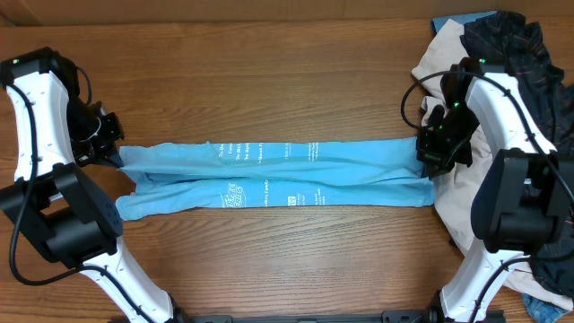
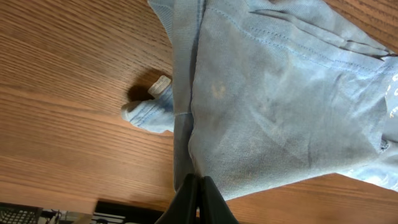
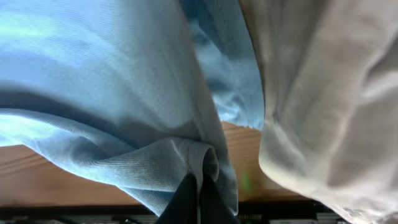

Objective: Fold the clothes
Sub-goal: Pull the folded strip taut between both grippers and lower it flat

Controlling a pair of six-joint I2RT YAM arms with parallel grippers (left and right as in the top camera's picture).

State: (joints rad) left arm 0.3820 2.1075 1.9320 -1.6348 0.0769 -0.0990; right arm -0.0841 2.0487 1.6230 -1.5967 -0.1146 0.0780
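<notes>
My left gripper needs to move back and down first, so that the hem it is holding gets over the T-shirt's near strip (image 1: 136,205) (image 2: 151,116) before it opens.
The light blue T-shirt (image 1: 269,170) is pulled into a long, narrow band across the wooden table, with white lettering along its length. My left gripper (image 1: 113,154) is at its left end, shut on the hem of the T-shirt (image 2: 267,106); in the left wrist view the gripper (image 2: 199,182) pinches the cloth edge. My right gripper (image 1: 429,160) is at the right end. In the right wrist view the gripper (image 3: 198,186) is shut on a bunched fold of the T-shirt (image 3: 93,81). The cloth is taut between both arms.
A cream garment (image 1: 453,202) lies under and around the right arm and hangs close beside the right gripper (image 3: 323,93). A black garment (image 1: 511,45) is heaped at the back right. A small rolled tab with a label (image 2: 152,109) sticks out by the hem.
</notes>
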